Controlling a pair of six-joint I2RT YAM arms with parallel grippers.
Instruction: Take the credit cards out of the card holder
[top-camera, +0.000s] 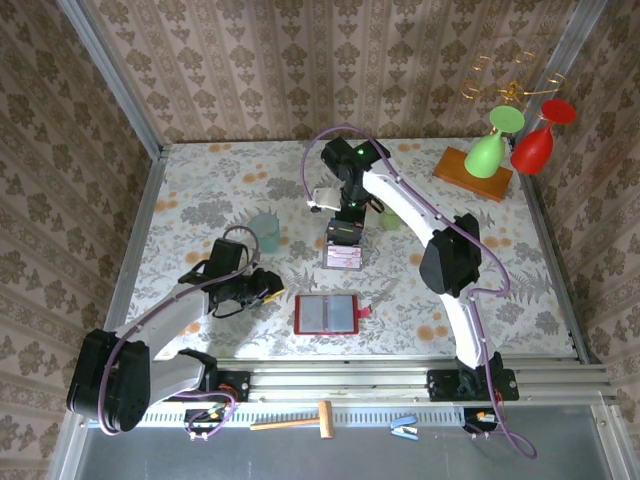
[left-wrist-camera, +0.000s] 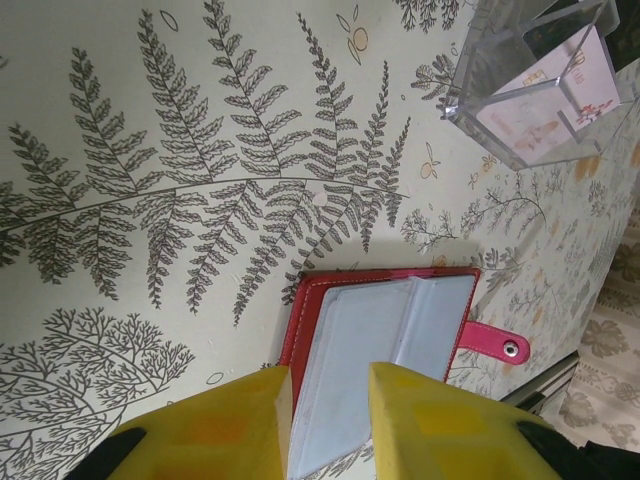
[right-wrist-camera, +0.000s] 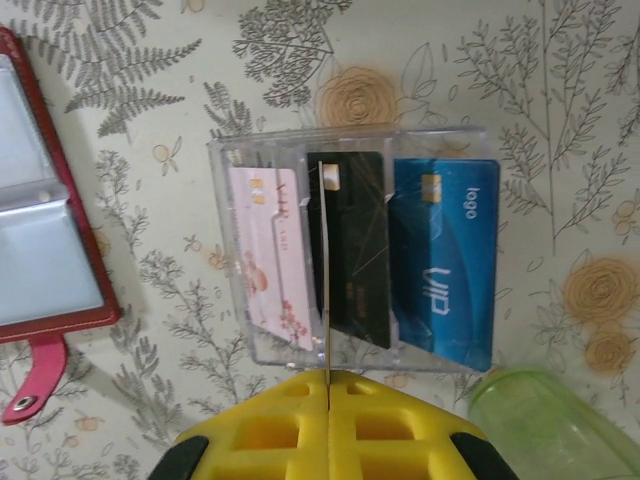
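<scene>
I will lower the thin credit card into the clear box's middle slot with my right gripper and release it, since the thin credit card stands edge-on by the black card.
The red card holder lies open on the table near the front, grey sleeves up and its tab sticking out. It also shows in the right wrist view, card holder. My left gripper hovers just left of it, open; its yellow fingers frame the sleeves without touching them. My right gripper is shut on a thin credit card, seen edge-on and standing in the clear plastic box. In that box lie a pink card, a black card and a blue card.
A teal cup stands left of the clear box, and a green cup is close on its right. At the back right, a wooden board carries green and red glasses. Walls enclose three sides of the table.
</scene>
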